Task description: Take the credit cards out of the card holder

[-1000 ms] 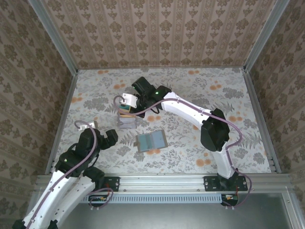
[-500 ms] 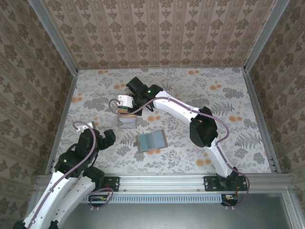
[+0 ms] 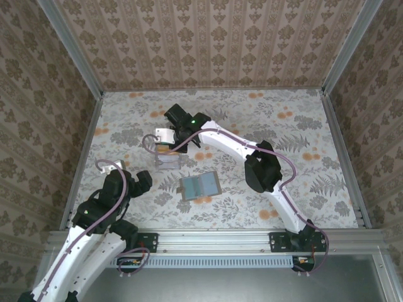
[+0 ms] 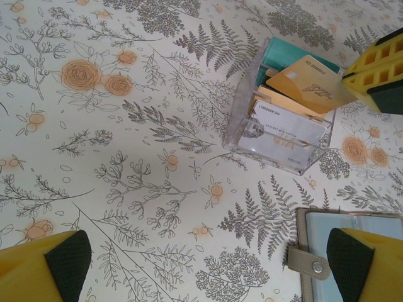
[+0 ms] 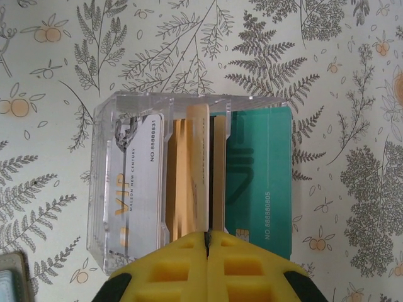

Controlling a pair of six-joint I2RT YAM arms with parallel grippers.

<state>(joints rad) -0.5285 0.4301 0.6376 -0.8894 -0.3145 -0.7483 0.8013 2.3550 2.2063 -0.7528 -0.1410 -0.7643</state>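
I need to lower my right gripper toward the clear box's middle slot next and release the orange-tan credit card there, since another orange-tan card already stands in it.
The card holder lies open on the floral table, pale grey-blue inside up; its tab and corner show in the left wrist view. My right gripper is shut on an orange-tan credit card, held edge-on over a clear plastic box. In that box stand a pale grey card, another orange-tan card and a teal card. My left gripper hangs open above bare table, left of the card holder, with nothing between its fingers.
Patterned walls with metal rails close in the table on the left, back and right. The clear box stands just beyond the card holder. The right arm's elbow reaches over the table's right part.
My right gripper has shifted a little left and toward the box with the orange-tan card, and the arm's elbow has swung left. The left arm has stayed still.
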